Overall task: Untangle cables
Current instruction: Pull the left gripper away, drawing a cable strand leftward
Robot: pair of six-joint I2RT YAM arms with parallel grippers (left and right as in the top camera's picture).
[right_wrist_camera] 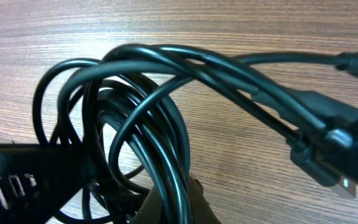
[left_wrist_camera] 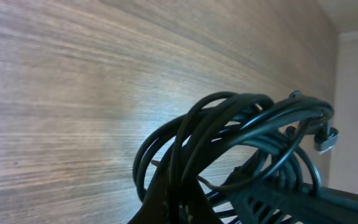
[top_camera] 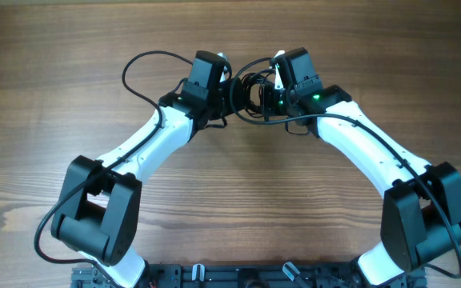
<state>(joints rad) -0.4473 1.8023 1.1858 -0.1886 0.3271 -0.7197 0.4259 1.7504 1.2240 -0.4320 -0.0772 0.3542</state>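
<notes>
I will next move my left gripper left in the overhead view, over the bare tabletop, and release the thin cable, as its loops bunch between both grippers.
A tangled bundle of thin black cables [top_camera: 250, 94] hangs between my two grippers above the wooden table. My left gripper [top_camera: 224, 90] is shut on several loops of the cables [left_wrist_camera: 229, 134] on the bundle's left side. My right gripper [top_camera: 272, 90] is shut on several strands of the cables [right_wrist_camera: 148, 124] on its right side. A silver-tipped plug [left_wrist_camera: 326, 140] sticks out at the right of the left wrist view. Another plug end [right_wrist_camera: 337, 158] shows at the right of the right wrist view. The fingertips of both grippers are mostly hidden by cable.
The wooden table [top_camera: 54, 88] surrounds the arms on all sides. A thicker black arm wire [top_camera: 138, 72] loops out left of the left wrist. Another arm wire [top_camera: 382, 140] runs along the right arm. The arm bases stand at the front edge.
</notes>
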